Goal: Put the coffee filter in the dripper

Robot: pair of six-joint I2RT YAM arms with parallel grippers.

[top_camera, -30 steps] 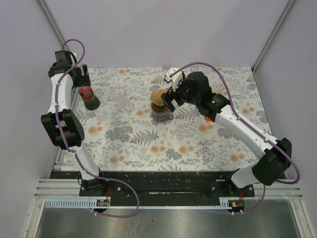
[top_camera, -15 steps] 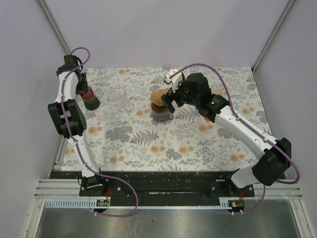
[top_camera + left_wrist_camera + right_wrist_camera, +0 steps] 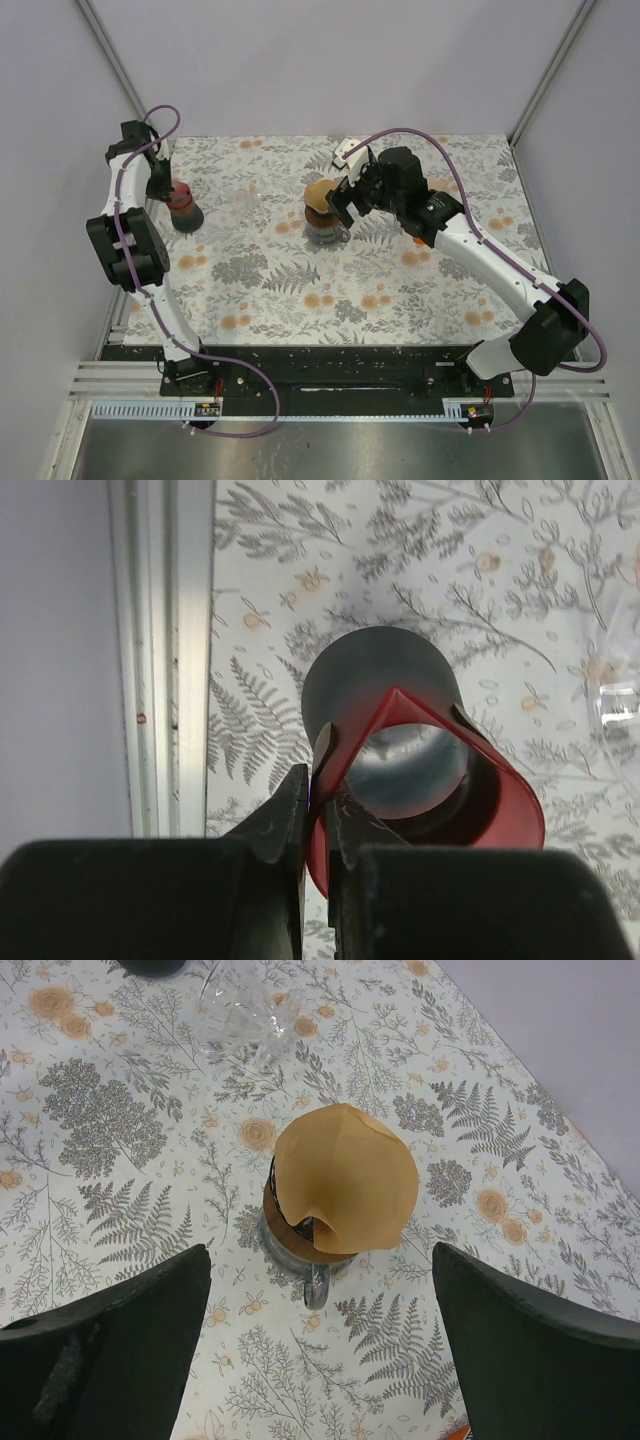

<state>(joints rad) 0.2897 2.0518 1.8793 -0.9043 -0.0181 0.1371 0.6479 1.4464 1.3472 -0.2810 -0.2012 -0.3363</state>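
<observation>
The dripper's near side has bare tabletop. My left gripper needs to go back and to the right in the top view next, releasing the red and grey cup (image 3: 178, 191) there.
A brown paper coffee filter (image 3: 320, 193) (image 3: 345, 1175) sits on a glass dripper (image 3: 327, 230) (image 3: 290, 1242) with a wooden collar at mid table. My right gripper (image 3: 345, 188) (image 3: 320, 1260) hovers over it, open wide, one finger on each side, touching nothing. At the far left, a soft cup, red at the top and dark grey below, stands on the table (image 3: 185, 212) (image 3: 375, 670). My left gripper (image 3: 163, 182) (image 3: 315, 792) is shut on the near left rim of the cup.
A clear glass vessel (image 3: 240, 1005) (image 3: 620, 695) stands between the cup and the dripper. An aluminium rail (image 3: 160, 630) and a lilac wall run close along the table's left edge, right beside my left arm. Walls also close the back and right.
My left gripper has closed from open onto the cup's rim, and the left gripper has come down. The right arm and filter have not moved.
</observation>
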